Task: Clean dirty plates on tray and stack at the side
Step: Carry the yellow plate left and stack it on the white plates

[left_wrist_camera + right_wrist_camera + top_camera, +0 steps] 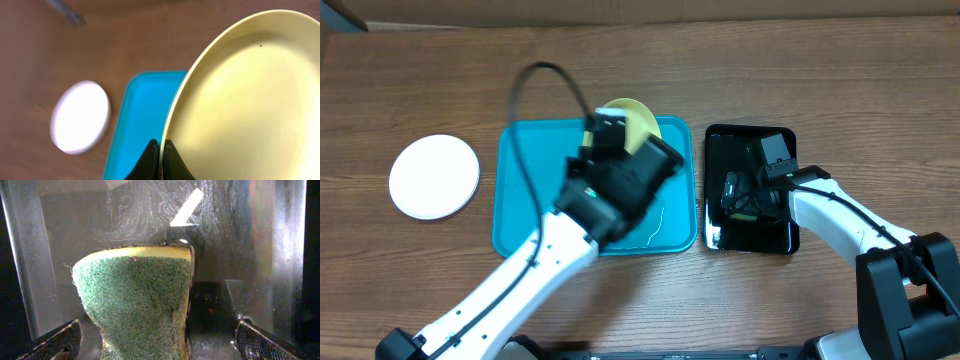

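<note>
My left gripper next goes left in the overhead view and down over the white plate [80,117]. It releases the yellow-green plate's rim there, since the stack starts there.
My left gripper [161,150] is shut on the rim of the pale yellow-green plate [250,100] and holds it tilted above the turquoise tray [530,160]; the plate [635,122] shows past the arm at the tray's far edge. One white plate [434,176] lies on the table left of the tray and also shows in the left wrist view [80,117]. A third plate is not in view. My right gripper [157,340] is open over the black tray [752,240], its fingers either side of a green-and-yellow scouring sponge [137,300].
The black tray stands just right of the turquoise tray [140,120]. My left arm [550,255] crosses the turquoise tray's near part. A black cable [535,80] loops above the tray. Bare wooden table lies at the far left and far right.
</note>
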`<state>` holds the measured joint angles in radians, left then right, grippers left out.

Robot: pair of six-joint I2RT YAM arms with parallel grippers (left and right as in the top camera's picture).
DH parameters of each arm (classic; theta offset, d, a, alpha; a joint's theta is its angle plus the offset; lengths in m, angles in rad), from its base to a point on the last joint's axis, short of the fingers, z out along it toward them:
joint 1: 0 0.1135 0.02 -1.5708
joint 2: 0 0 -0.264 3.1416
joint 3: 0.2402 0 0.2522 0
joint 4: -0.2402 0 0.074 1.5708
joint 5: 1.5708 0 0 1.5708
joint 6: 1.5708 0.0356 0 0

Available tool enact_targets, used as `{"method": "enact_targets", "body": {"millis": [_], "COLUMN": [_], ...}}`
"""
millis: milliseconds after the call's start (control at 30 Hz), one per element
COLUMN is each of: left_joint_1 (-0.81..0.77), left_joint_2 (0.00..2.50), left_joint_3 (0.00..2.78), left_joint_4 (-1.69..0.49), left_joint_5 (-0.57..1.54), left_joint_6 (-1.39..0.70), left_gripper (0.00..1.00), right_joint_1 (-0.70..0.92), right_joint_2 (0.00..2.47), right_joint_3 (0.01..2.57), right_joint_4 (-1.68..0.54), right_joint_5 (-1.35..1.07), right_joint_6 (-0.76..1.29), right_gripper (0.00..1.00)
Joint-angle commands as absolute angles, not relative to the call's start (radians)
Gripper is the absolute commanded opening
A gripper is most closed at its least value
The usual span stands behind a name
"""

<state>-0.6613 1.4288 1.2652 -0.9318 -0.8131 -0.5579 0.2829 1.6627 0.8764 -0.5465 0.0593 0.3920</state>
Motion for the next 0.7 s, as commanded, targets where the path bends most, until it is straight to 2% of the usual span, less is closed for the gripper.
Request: {"method": "enact_targets", "body": {"millis": [0,267,467,667], "left_joint_1": [-0.522,-0.047,0.297,0.530], "left_joint_2": [1.435,1.435,1.436,1.463], "left_joint_3": [1.286,1.286,1.285,1.285], "left_joint_4": [-0.924,-0.935,-0.936,-0.897], "left_joint_5": [-0.540,-0.228,-0.220,-0.216], "left_joint_6": [-0.636,-0.636,-0.635,-0.630], "left_gripper": [0.04,0.04,0.04,0.04], "right_joint_1": [0.279,0.279,0.279,0.279], "right_joint_2": [1.664,1.664,1.664,1.664], "right_joint_3": [0.871,0.871,0.871,0.871], "right_joint_4": [-0.543,-0.543,-0.543,-0.543], "right_joint_5": [0.070,0.070,0.070,0.070], "right_joint_6": [0.397,0.397,0.397,0.397], "right_gripper": [1.00,1.00,1.00,1.00]}}
